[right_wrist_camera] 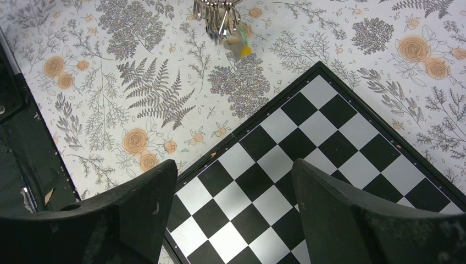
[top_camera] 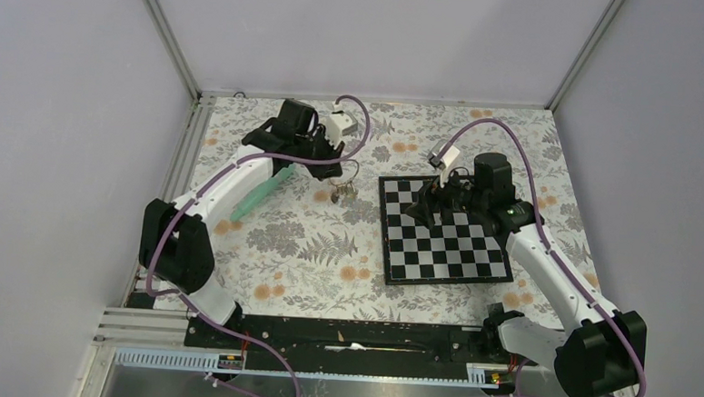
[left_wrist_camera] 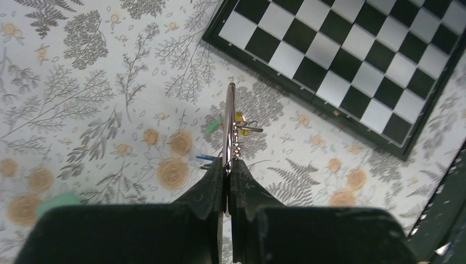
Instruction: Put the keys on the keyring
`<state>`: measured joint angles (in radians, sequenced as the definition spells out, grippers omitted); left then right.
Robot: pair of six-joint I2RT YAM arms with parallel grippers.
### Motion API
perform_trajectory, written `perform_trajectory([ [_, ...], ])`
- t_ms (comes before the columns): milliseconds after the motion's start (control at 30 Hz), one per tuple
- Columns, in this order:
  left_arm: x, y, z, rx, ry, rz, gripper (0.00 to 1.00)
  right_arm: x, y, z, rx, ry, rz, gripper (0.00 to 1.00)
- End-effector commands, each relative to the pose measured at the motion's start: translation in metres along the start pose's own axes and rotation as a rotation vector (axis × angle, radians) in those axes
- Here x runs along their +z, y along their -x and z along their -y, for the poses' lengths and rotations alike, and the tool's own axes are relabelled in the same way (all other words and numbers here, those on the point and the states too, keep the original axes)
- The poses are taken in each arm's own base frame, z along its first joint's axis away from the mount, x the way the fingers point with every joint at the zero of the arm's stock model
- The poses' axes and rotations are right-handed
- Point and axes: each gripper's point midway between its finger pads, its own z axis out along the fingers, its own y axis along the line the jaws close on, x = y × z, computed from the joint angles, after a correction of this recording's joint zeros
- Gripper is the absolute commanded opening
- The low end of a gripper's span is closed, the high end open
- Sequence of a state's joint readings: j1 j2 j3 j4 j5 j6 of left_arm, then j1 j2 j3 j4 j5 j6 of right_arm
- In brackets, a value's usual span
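The keys are hanging. My left gripper will next put them down on clear flowered cloth [top_camera: 310, 193] [left_wrist_camera: 151, 183] beside the teal stick, then let go of the keyring.
My left gripper [top_camera: 337, 168] [left_wrist_camera: 228, 168] is shut on the keyring [top_camera: 342, 187], a thin silvery ring seen edge-on in the left wrist view [left_wrist_camera: 229, 124], held high above the flowered cloth. Small keys hang from it: a yellow head [left_wrist_camera: 239, 116], a blue one [left_wrist_camera: 206, 158] and a green tip [left_wrist_camera: 214, 125]. The bunch also shows at the top of the right wrist view [right_wrist_camera: 220, 16]. I see no black-headed key. My right gripper [top_camera: 425, 204] [right_wrist_camera: 233, 168] is open and empty above the chessboard's far left corner, right of the bunch.
The chessboard [top_camera: 455, 249] [left_wrist_camera: 340, 60] [right_wrist_camera: 308, 165] lies right of centre. A long teal stick [top_camera: 259, 194] lies on the cloth under the left arm. Grey walls enclose the table on three sides.
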<state>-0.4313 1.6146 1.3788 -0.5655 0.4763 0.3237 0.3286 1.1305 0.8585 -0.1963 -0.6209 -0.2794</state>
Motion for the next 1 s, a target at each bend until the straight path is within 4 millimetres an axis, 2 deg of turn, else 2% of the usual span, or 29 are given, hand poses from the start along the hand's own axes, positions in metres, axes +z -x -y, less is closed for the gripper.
perform_trajectory([
  [0, -0.007, 0.032, 0.013, -0.109, -0.098, 0.148, 0.02, 0.001, 0.005, 0.006, -0.003, -0.016, 0.022, 0.84],
  [167, -0.013, 0.037, 0.050, -0.162, -0.301, 0.188, 0.01, 0.003, 0.002, 0.007, 0.005, -0.016, 0.016, 0.84],
  [267, -0.004, 0.020, 0.048, -0.213, -0.294, 0.154, 0.00, 0.002, 0.003, 0.008, 0.007, -0.016, 0.018, 0.84],
  [400, 0.004, -0.017, 0.022, -0.328, -0.218, 0.090, 0.00, 0.002, 0.001, 0.008, 0.010, -0.016, 0.018, 0.84],
  [533, 0.002, -0.052, -0.016, -0.478, -0.138, 0.058, 0.02, 0.003, 0.000, 0.007, 0.014, -0.009, 0.014, 0.85],
  [633, 0.001, -0.071, -0.044, -0.551, -0.077, 0.031, 0.05, 0.003, -0.001, 0.008, 0.018, -0.007, 0.012, 0.85],
  [767, 0.008, -0.101, -0.067, -0.636, -0.081, -0.043, 0.09, 0.003, -0.002, 0.006, 0.027, 0.003, 0.012, 0.86],
  [967, 0.007, -0.131, -0.097, -0.700, -0.033, -0.090, 0.17, 0.004, -0.005, 0.006, 0.036, 0.012, 0.006, 0.87],
])
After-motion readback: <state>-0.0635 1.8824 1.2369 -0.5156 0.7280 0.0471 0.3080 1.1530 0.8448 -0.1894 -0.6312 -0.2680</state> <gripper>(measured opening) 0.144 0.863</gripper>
